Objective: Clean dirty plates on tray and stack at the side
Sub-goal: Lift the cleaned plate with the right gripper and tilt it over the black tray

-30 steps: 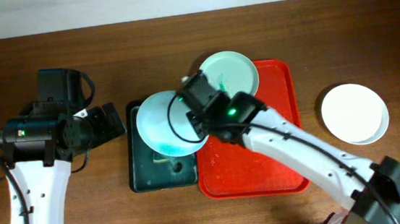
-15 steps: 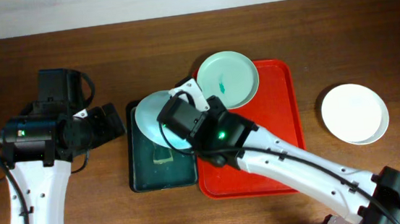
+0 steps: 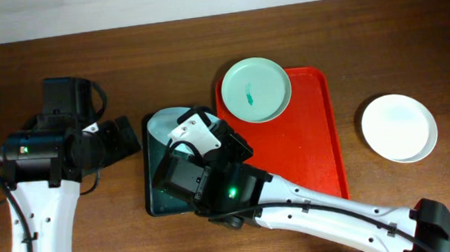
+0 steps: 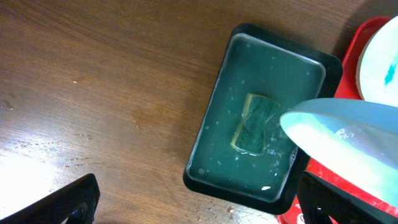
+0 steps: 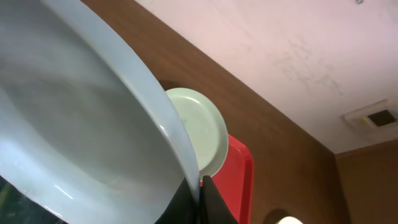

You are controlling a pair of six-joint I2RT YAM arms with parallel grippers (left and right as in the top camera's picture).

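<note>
The robot's right gripper should next swing past the red tray and down onto the clean white plate to let go, because the plate is to the gripper's right in the overhead view.
My right gripper is shut on the rim of a pale blue plate, holding it tilted steeply over the dark green tray. In the left wrist view, this plate's edge hangs just right of the sponge. From overhead, the right arm covers most of it; only a pale sliver shows. A mint plate with a teal smear lies at the far end of the red tray. A clean white plate sits on the table to the right. My left gripper stands open and empty, left of the green tray.
The green tray holds water and the sponge, and butts against the red tray's left edge. The right arm stretches diagonally across the red tray's near half. Bare wooden table lies at the far right and around the left arm.
The right arm has lifted the held plate higher above the green tray, tilting it up on edge. The left arm has not moved.
</note>
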